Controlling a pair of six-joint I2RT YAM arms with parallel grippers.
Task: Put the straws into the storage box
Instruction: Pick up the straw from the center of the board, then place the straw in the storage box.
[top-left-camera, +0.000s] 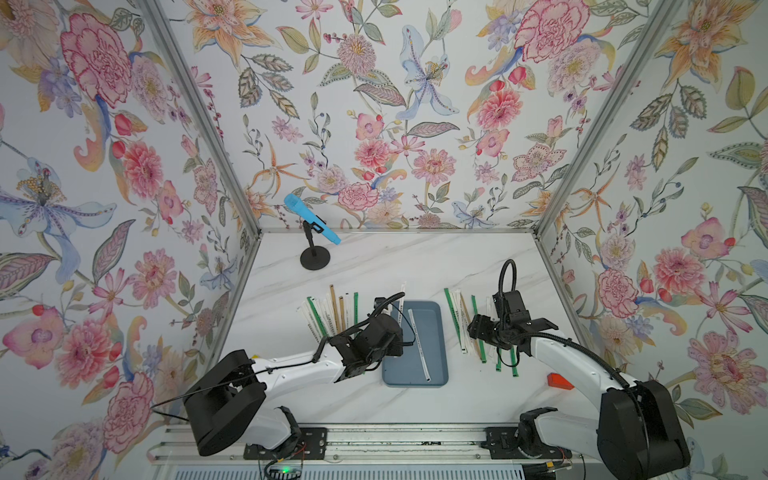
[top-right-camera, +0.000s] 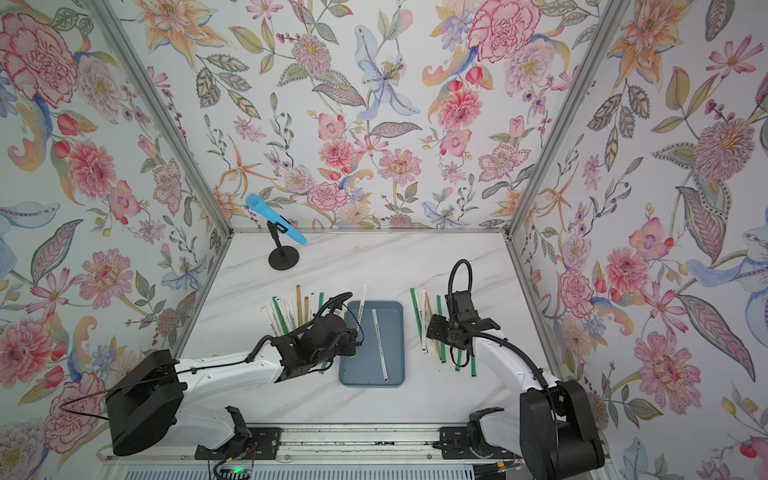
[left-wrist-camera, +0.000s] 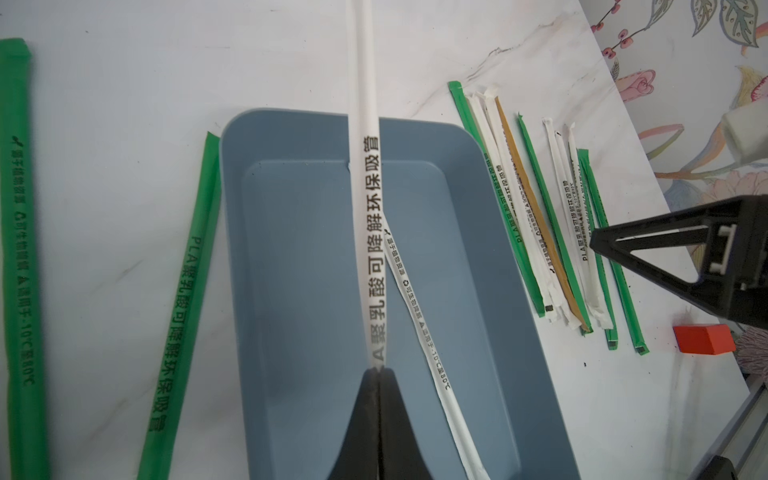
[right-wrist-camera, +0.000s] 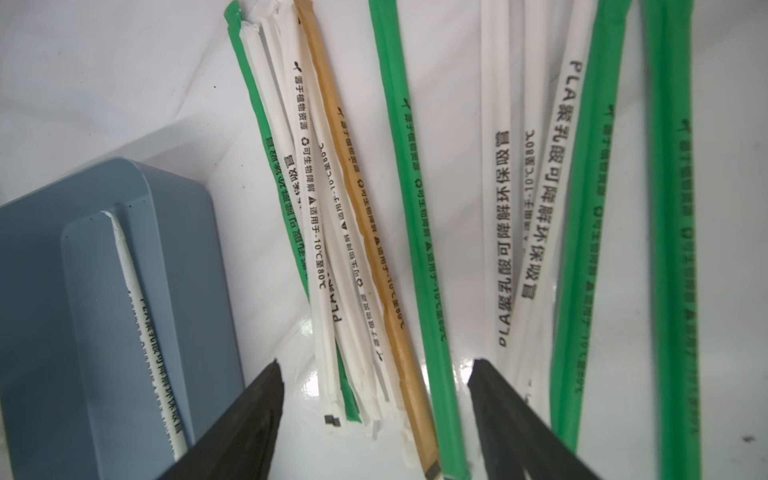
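Note:
My right gripper moves down and a little outward onto the green straw's middle (right-wrist-camera: 416, 192) next, because bare table separates it there from the brown straw beside it.
The storage box (top-left-camera: 436, 365) is a blue-grey tray at the table's middle, with one white straw (top-left-camera: 419, 345) lying along its floor. My left gripper (left-wrist-camera: 379, 370) is shut on the end of a second white printed straw (left-wrist-camera: 365, 208), held above the box (left-wrist-camera: 299, 270) and pointing toward the back wall. In both top views this held straw (top-right-camera: 362, 303) sticks out past the box's far rim. More straws lie in a pile left of the box (top-left-camera: 324, 311) and in another right of it (top-left-camera: 457, 320). My right gripper (right-wrist-camera: 376, 365) hangs open over the right pile, holding nothing.
A small red block (top-left-camera: 559, 381) lies near the right arm's base side. A blue microphone on a black stand (top-left-camera: 314, 232) stands at the back left. Two green straws (left-wrist-camera: 183, 299) lie just outside the box's left wall. Flowered walls enclose the table on three sides.

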